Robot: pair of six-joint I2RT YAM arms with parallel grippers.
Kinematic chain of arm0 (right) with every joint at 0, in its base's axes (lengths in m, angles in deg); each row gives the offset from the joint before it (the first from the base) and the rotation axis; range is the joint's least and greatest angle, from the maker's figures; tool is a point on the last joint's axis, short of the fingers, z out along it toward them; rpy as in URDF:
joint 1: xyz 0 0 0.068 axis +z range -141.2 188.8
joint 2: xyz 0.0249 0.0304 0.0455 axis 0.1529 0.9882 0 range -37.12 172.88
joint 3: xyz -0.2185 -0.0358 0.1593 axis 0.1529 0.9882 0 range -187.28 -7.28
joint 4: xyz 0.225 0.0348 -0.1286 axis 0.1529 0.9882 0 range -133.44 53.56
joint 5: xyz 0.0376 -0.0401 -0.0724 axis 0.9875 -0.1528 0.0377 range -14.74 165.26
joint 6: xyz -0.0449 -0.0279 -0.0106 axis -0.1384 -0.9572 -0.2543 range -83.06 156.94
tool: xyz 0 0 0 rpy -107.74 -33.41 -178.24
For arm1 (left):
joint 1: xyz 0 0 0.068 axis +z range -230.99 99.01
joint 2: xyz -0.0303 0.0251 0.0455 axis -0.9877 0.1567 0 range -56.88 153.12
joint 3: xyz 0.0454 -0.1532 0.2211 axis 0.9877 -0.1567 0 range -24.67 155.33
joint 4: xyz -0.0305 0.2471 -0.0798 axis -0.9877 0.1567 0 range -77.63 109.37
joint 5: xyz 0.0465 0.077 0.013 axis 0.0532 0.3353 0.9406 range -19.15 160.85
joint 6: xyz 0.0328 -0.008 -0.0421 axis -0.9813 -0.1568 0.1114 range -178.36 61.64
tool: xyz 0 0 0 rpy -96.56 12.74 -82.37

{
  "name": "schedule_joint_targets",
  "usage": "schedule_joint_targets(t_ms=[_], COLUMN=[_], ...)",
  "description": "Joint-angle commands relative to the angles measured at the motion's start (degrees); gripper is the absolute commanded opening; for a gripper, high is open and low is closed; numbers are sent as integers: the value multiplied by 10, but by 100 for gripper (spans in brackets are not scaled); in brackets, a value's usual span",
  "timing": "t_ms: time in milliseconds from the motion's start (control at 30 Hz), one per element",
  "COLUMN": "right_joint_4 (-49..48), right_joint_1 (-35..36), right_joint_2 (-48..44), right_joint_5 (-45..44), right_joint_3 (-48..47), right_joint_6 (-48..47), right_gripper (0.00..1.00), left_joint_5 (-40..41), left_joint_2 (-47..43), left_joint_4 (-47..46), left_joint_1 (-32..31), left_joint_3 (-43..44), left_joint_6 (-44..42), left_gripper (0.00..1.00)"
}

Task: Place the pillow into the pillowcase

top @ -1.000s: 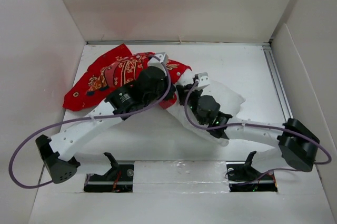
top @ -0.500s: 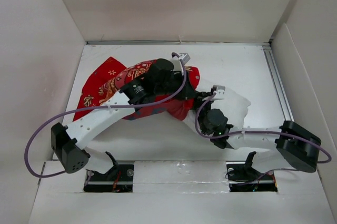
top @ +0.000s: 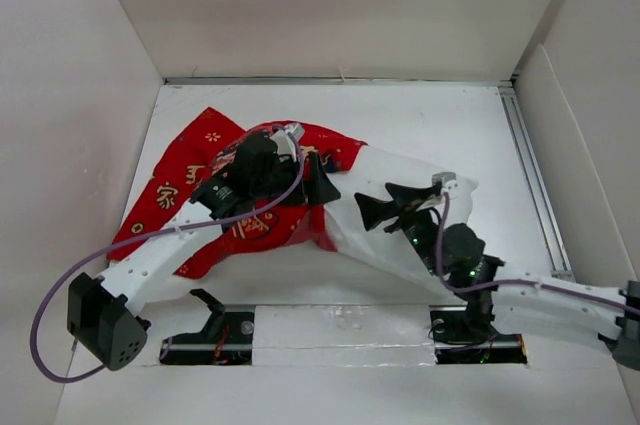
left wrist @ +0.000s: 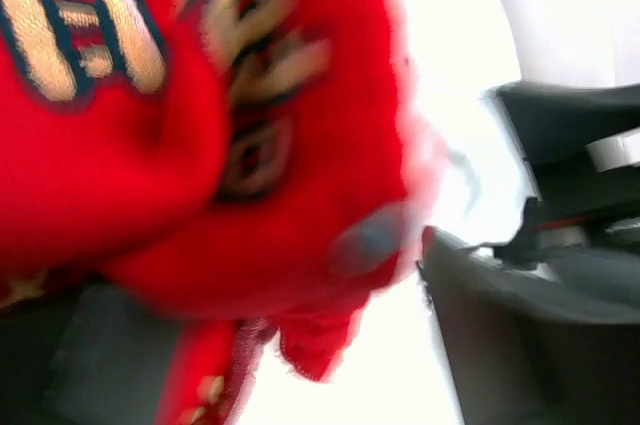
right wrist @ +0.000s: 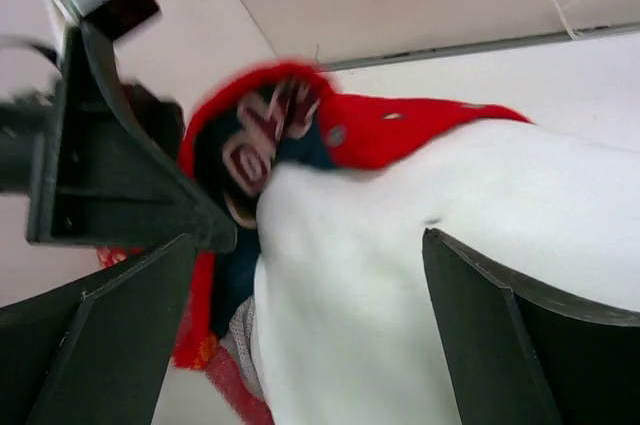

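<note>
The white pillow is still mostly bare, so I will move my left gripper to the right in the top view and down onto the red pillowcase's hem (top: 351, 156) (left wrist: 388, 145).
The red pillowcase (top: 185, 170) lies crumpled at the left and centre of the table. Its right edge is draped over the left end of the white pillow (top: 400, 170). My left gripper (top: 318, 185) hovers over that edge. In the left wrist view its jaws (left wrist: 290, 345) stand apart, with blurred red pillowcase (left wrist: 200, 145) cloth hanging loose between them. My right gripper (top: 378, 207) is open wide just above the pillow (right wrist: 400, 245), pointing left at the pillowcase (right wrist: 400, 130), with one finger (right wrist: 500, 345) on each side of the white bulge.
White walls enclose the table on the left, back and right. A metal rail (top: 528, 165) runs along the right side. The arm mounts (top: 210, 330) sit at the near edge. My left gripper's finger (right wrist: 110, 175) shows close by in the right wrist view.
Both grippers were shut and now stand open, and the left has let go of the pillowcase. The right arm has drawn back to the right. The pillowcase has slipped back to the left and now lies less far over the pillow.
</note>
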Motion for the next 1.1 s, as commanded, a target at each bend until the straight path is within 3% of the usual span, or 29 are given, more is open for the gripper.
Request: schedule_joint_targets(t_ms=[0, 67, 200, 267, 400, 500, 700, 867, 1067], right_joint_4=[249, 380, 527, 554, 618, 563, 482, 433, 388], right_joint_1=[9, 9, 0, -29, -123, -156, -182, -188, -194], right_joint_2=[-112, -179, -213, -190, -20, 65, 122, 103, 80], right_joint_5=[-53, -76, -109, -109, -21, 52, 116, 133, 176], right_joint_3=[-27, -45, -96, -127, -194, -201, -178, -155, -125], right_joint_6=[55, 85, 116, 121, 128, 119, 112, 99, 94], right_gripper=[100, 100, 100, 100, 100, 100, 100, 100, 100], left_joint_5=[67, 77, 126, 132, 114, 134, 84, 138, 242], left_joint_2=[-58, -113, -171, -171, -141, -89, 40, 87, 161], left_joint_4=[25, 41, 103, 129, 147, 146, 129, 105, 122], left_joint_1=[1, 1, 1, 1, -5, -19, -24, -35, -88], left_joint_3=[-49, -56, -24, 11, 63, 105, 121, 72, 107], left_joint_6=[-17, -11, -4, -4, -24, -39, -83, -88, -76], left_gripper=[100, 100, 100, 100, 100, 100, 100, 100, 100])
